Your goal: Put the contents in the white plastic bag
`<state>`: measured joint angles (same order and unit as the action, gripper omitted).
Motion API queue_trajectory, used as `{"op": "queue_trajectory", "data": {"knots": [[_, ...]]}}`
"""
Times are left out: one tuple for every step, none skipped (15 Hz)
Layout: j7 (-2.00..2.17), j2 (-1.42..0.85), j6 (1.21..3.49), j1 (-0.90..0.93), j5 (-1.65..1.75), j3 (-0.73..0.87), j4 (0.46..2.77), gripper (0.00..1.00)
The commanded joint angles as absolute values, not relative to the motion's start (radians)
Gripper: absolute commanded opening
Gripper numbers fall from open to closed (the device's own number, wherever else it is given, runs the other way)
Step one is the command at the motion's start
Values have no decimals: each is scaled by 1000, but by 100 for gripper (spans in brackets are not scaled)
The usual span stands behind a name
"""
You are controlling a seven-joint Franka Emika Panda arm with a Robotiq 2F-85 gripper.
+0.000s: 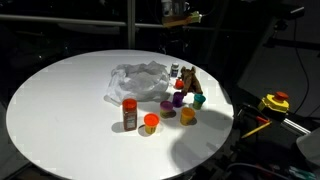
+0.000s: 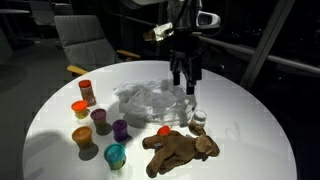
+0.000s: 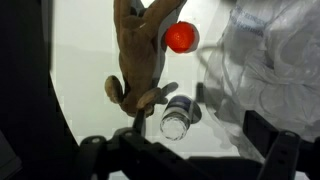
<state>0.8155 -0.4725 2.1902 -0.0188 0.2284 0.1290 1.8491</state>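
Observation:
The small white bottle stands outside the bag, so the robot's open gripper needs to come down next, away from the bag's edge onto the bottle's top, and then close.
The wrinkly white plastic bag (image 2: pixel 148 98) (image 1: pixel 140 80) lies in the middle of the round table. My gripper (image 2: pixel 183 74) hangs open above the bag's edge, holding nothing. In the wrist view the gripper (image 3: pixel 188 152) has its dark fingers spread wide at the bottom, and the small white bottle (image 3: pixel 177 117) (image 2: pixel 198 118) stands just ahead between them. Beside the bottle lies the brown toy animal (image 3: pixel 140 60) (image 2: pixel 178 148) with a small red ball (image 3: pixel 181 37) at it. Apart from the gripper stand the red-lidded jar (image 2: pixel 87 92), an orange cup (image 2: pixel 80 108), two purple cups (image 2: pixel 99 117), a yellow cup (image 2: pixel 82 135) and a teal cup (image 2: pixel 115 155).
The white round table (image 1: pixel 60 110) has bare surface on the side away from the items. A grey chair (image 2: pixel 85 40) stands beyond the table's far edge. A yellow and red device (image 1: pixel 275 102) sits off the table.

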Motion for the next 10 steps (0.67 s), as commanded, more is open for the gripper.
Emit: {"op": "queue_trajectory", "data": {"knots": [[838, -543, 2170, -21, 162, 160, 1763, 100], [842, -558, 2175, -26, 141, 165, 1756, 100], [849, -568, 2179, -30, 114, 168, 1755, 100], [858, -583, 2181, -34, 93, 174, 1750, 100], [873, -597, 2185, -36, 77, 181, 1744, 100], [886, -606, 2186, -40, 61, 186, 1739, 100], [901, -617, 2189, -43, 51, 195, 1733, 100], [915, -625, 2188, -46, 41, 201, 1727, 100], [927, -635, 2187, -51, 29, 205, 1719, 100], [938, -646, 2187, -55, 23, 211, 1711, 100]]}}
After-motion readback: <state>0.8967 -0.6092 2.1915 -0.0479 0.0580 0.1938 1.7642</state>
